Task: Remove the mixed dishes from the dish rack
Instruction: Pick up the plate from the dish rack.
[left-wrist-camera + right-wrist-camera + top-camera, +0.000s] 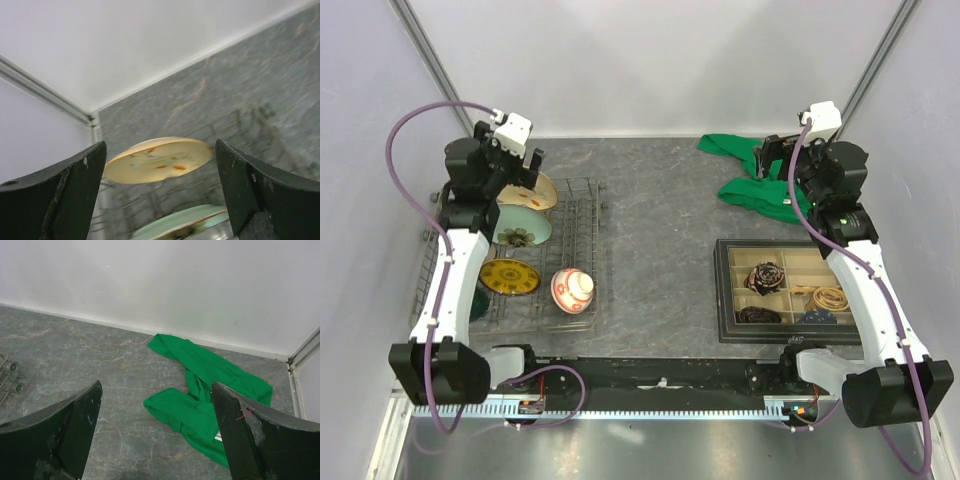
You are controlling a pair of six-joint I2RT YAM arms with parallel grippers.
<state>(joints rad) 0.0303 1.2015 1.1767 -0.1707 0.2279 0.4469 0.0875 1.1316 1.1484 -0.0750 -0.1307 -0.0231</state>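
The cream plate stands on edge in the dish rack, so my left gripper will next turn, tip downward and lower its fingers on both sides of the cream plate's upper rim.
The grey wire dish rack stands at the left. In it stand a cream plate with orange marks, a pale green plate with a dark flower, a yellow-gold patterned plate and a red-and-white patterned bowl. My left gripper is open above the rack's far left end. In the left wrist view the cream plate and the green plate lie between its fingers. My right gripper is open and empty over the green cloth. The cup and mug are not in view.
A black compartmented tray with dark and tan items sits at the right. A green cloth lies at the far right by the back wall. White walls close in the table at the back and sides.
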